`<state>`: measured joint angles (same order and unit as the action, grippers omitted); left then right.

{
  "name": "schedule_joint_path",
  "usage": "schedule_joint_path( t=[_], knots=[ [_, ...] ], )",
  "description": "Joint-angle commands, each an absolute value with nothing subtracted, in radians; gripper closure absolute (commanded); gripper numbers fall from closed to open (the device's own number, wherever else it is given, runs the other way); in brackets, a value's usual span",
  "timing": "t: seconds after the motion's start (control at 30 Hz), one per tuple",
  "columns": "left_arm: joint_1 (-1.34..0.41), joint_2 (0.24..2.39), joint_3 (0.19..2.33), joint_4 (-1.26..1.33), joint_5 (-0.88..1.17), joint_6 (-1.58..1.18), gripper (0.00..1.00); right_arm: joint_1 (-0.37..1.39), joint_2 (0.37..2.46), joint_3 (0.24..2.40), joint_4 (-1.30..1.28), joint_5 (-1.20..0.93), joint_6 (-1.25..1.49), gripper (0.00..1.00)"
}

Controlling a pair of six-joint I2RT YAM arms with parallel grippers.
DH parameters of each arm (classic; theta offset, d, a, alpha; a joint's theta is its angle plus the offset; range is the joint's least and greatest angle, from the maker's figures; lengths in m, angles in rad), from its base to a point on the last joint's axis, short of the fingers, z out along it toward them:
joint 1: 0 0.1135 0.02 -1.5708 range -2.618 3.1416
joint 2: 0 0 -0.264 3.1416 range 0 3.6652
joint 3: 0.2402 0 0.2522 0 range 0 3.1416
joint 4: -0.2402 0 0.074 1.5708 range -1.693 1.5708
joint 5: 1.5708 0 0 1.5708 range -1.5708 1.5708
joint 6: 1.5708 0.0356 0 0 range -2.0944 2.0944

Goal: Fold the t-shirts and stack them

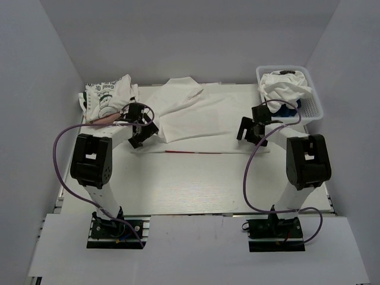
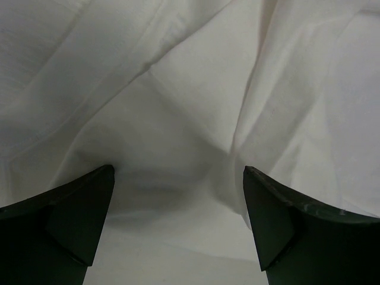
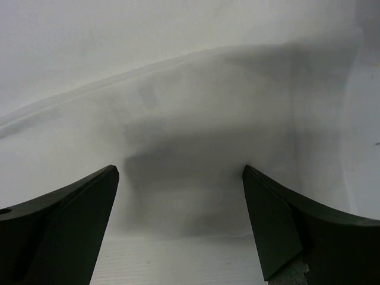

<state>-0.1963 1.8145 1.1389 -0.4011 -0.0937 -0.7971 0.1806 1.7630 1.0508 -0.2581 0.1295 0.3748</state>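
The robot will bring its left gripper back and slightly to the right in the top view to close on the t-shirt's raised crease (image 1: 161, 132) (image 2: 235, 148), because the t-shirt is bunched up there.
A white t-shirt (image 1: 202, 110) lies partly folded across the middle back of the table, its left part bunched into creases. My left gripper (image 1: 142, 132) hovers open at its left front edge; in the left wrist view the fingers (image 2: 77, 219) stand wide over creased white cloth (image 2: 190, 107), holding nothing. My right gripper (image 1: 250, 129) is open at the shirt's right front edge, its fingers (image 3: 279, 225) over flat cloth (image 3: 196, 107). A stack of folded t-shirts (image 1: 110, 95) with dark lettering sits back left on a pinkish one (image 1: 107, 119).
A white lattice basket (image 1: 313, 101) stands at the back right with a crumpled white t-shirt (image 1: 286, 85) and a navy blue one (image 1: 286, 111) in it. A thin red line (image 1: 184, 152) runs along the front edge of the spread shirt. White walls close in both sides.
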Motion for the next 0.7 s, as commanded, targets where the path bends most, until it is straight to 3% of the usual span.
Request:
schedule_joint_path(
  t=[0.0, 0.2, 0.37, 0.53, 0.67],
  knots=[
    [-0.195, 1.813, 1.091, -0.399, -0.11, -0.807, 0.01, 0.175, 1.786, 1.048, -0.215, 0.094, 0.373, 0.1],
    [-0.195, 1.651, 0.841, -0.448, -0.083, -0.844, 0.01, 0.176, 1.573, 0.766, -0.204, 0.091, 0.517, 0.1],
    [-0.227, 1.305, 0.611, -0.463, 0.006, -0.853, 0.01, 0.193, 1.355, 0.507, -0.241, 0.023, 0.569, 0.1],
    [-0.236, 1.1, 0.569, -0.5, 0.044, -0.835, 0.01, 0.212, 0.982, 0.417, -0.307, -0.005, 0.575, 0.1],
    [-0.247, 1.107, 0.681, -0.5, 0.161, -0.764, 0.01, 0.21, 0.897, 0.494, -0.333, 0.086, 0.535, 0.1]
  ],
)
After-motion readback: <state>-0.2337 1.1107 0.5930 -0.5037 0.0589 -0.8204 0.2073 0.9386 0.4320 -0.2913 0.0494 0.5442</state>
